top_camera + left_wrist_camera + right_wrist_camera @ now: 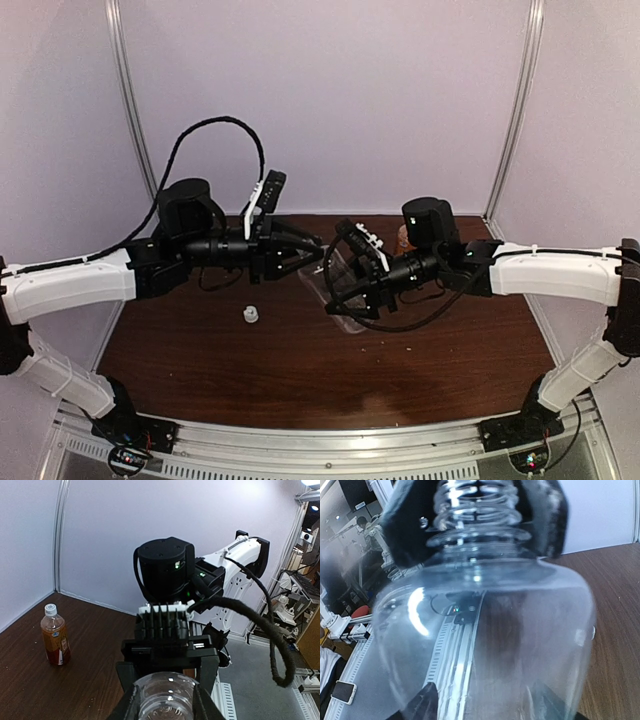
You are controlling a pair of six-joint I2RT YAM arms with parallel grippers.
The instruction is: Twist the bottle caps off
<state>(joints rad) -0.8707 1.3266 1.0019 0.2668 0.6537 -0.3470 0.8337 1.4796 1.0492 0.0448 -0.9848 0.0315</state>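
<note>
My left gripper should tilt down next and lower toward the tabletop beyond the loose cap to release the bottle upright, because the bottle's neck is already bare.
A clear bottle (pixel 348 322) hangs in the air between my two arms. My left gripper (pixel 322 262) is shut on its bare threaded neck (pixel 475 505), which carries no cap; in the left wrist view the bottle's mouth (pixel 167 700) sits between my fingers (pixel 131 705). My right gripper (pixel 345 292) stands open, its fingers (pixel 426 702) flanking the bottle's lower body (pixel 485 630). One white bottle cap (pixel 249 314) lies loose on the table. The amber bottle (pixel 55 640) stands upright with its white cap (pixel 50 609) on, half hidden behind my right arm in the top view (pixel 404 238).
The dark wooden table (pixel 300 380) has pale walls on three sides and a metal rail (pixel 330 440) along the near edge. My right arm's black wrist (pixel 165 570) faces the left wrist camera at close range.
</note>
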